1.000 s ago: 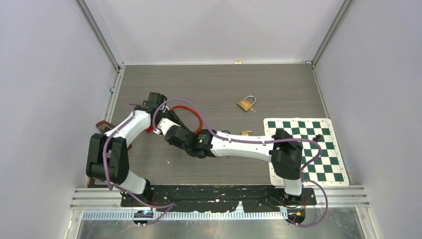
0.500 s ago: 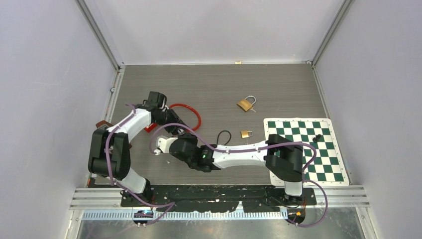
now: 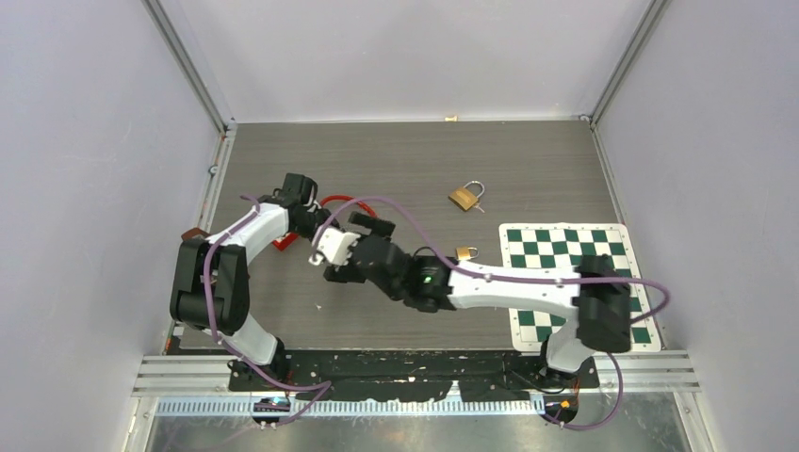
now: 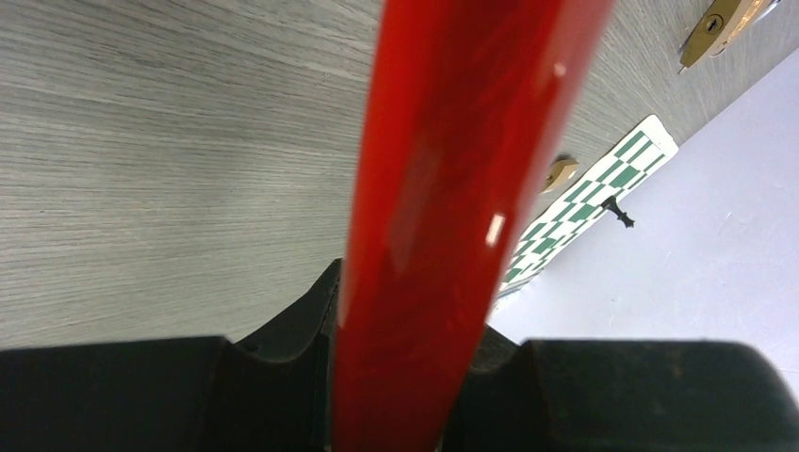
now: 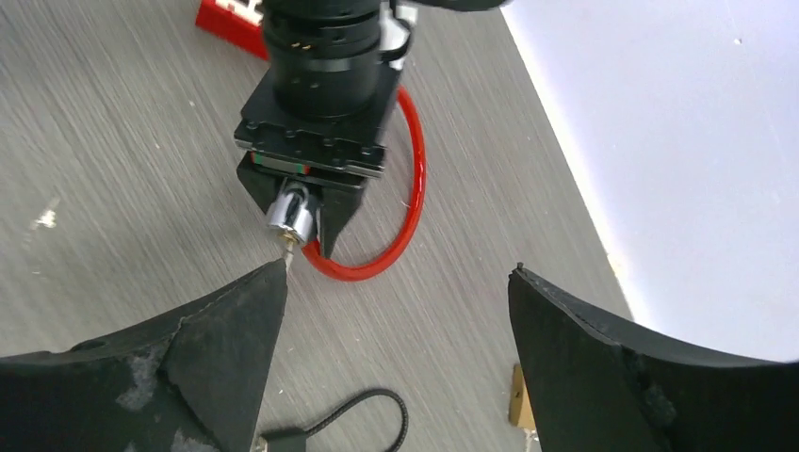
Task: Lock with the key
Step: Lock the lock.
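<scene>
My right gripper should go down around the thin key (image 5: 288,253), toward the left in its wrist view, because the key sticks out from the cable's silver end beside one open finger.
My left gripper (image 3: 311,215) is shut on the red cable (image 4: 452,169) of a cable lock, which fills the left wrist view between its jaws. In the right wrist view that left gripper (image 5: 320,221) points toward me, and the cable's silver metal end (image 5: 292,215) sticks out from it. The red loop (image 3: 350,201) curves behind it, and the red lock body (image 3: 285,241) lies on the table to its left. My right gripper (image 5: 396,282) stands open just in front of the silver end, holding nothing. A black cord loop (image 5: 367,410) lies on the table under the right gripper.
A brass padlock (image 3: 464,197) lies at mid-table toward the back. A smaller one (image 3: 465,252) sits beside the green-and-white chessboard mat (image 3: 575,282) at the right, which has one dark chess piece on it. Walls close in both sides.
My right gripper has gone from shut to open. Its arm rose in front of the left gripper. The left gripper keeps its hold on the cable.
</scene>
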Controlling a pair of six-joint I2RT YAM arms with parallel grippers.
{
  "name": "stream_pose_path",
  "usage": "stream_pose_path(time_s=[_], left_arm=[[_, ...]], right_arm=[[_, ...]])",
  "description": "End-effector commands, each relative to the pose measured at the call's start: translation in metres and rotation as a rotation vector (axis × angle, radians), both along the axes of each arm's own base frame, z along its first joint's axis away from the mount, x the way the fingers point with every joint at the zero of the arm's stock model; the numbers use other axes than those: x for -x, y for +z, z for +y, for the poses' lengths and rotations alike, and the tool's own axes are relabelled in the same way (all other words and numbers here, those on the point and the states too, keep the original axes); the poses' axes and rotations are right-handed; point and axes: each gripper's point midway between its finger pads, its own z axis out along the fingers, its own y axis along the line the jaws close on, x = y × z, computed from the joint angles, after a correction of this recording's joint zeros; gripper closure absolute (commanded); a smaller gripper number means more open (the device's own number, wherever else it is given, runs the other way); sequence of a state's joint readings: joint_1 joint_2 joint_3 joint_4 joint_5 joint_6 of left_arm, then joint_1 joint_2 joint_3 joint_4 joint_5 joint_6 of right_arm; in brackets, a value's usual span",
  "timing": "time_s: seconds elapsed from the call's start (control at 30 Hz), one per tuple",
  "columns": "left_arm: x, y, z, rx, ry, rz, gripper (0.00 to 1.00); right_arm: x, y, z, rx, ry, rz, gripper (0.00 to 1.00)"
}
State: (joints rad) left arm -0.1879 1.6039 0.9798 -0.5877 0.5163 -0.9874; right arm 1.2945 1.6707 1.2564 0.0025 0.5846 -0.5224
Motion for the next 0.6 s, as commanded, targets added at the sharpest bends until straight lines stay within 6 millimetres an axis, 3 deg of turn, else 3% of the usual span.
stream_pose_path(time_s=[0.0,0.03,0.1,0.2,0.37,0.57], left_arm=[[-0.007,0.011,-0.002,0.009,-0.009,-0.032,1.00],[-0.008,0.011,-0.002,0.009,-0.010,-0.034,1.00],[-0.007,0.011,-0.002,0.007,-0.009,-0.035,1.00],[-0.008,0.012,-0.002,0.006,-0.008,-0.038,1.00],[-0.007,0.011,-0.001,0.003,-0.006,-0.037,1.00],[-0.006,0.010,-0.002,0.006,-0.010,-0.032,1.00]], right_arm=[[0.023,0.017,-0.013,-0.213,0.081,0.207,0.06],[0.026,0.022,-0.016,-0.241,0.099,0.231,0.06],[0.037,0.008,-0.018,-0.273,0.147,0.324,0.09],[0.037,-0.003,-0.018,-0.307,0.129,0.402,0.19],[0.032,-0.027,-0.002,-0.306,0.094,0.465,0.29],[0.014,-0.029,0.020,-0.330,0.067,0.449,0.24]])
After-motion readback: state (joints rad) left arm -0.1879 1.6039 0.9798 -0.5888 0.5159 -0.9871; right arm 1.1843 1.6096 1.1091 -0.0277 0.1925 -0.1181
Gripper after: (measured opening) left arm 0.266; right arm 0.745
